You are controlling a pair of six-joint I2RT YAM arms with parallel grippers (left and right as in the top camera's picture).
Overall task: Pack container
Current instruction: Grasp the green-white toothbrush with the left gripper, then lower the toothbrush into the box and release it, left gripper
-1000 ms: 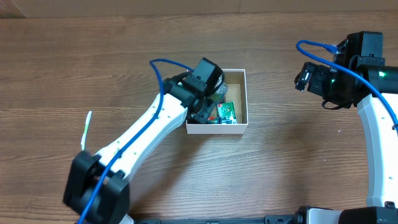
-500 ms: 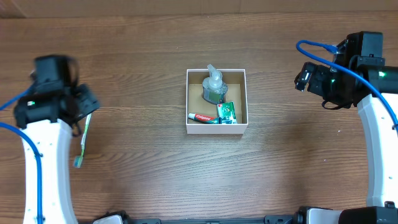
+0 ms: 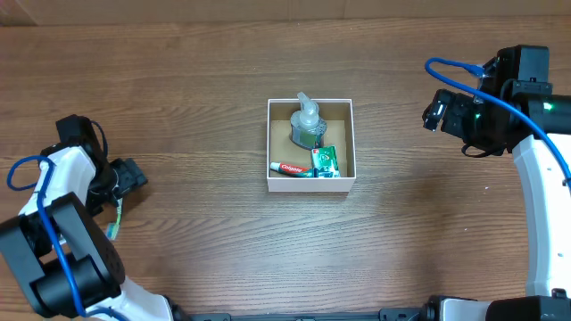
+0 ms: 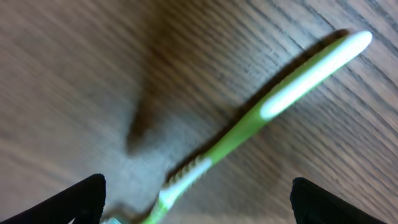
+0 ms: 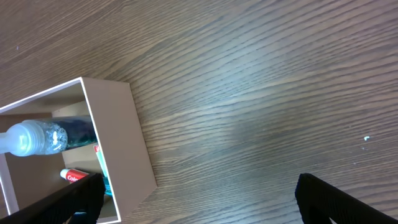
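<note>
The toothbrush's white ribbed neck (image 4: 188, 173) lies below, between the open fingers of the robot's left gripper, so the gripper should lower around it next and close there.
The container (image 3: 354, 143) is a small white-walled cardboard box at the table's middle. It holds a clear pump bottle (image 3: 308, 125), a red toothpaste tube (image 3: 289, 168) and a small green box (image 3: 326, 160). A green and white toothbrush (image 3: 115, 217) lies on the table at the far left. My left gripper (image 3: 128, 176) is open just above it. In the left wrist view the toothbrush (image 4: 280, 96) runs diagonally between the open jaws (image 4: 198, 200), blurred. My right gripper (image 3: 435, 109) is open and empty, right of the container; its wrist view shows the jaws (image 5: 199, 199) and the container's wall (image 5: 118, 143).
Bare wooden table (image 3: 223, 259) lies all round the container. The right arm's blue cable (image 3: 455, 76) loops above its wrist.
My left arm has swung away from the container to the far left and come down over the toothbrush. The container's contents now show. The right arm has not moved.
</note>
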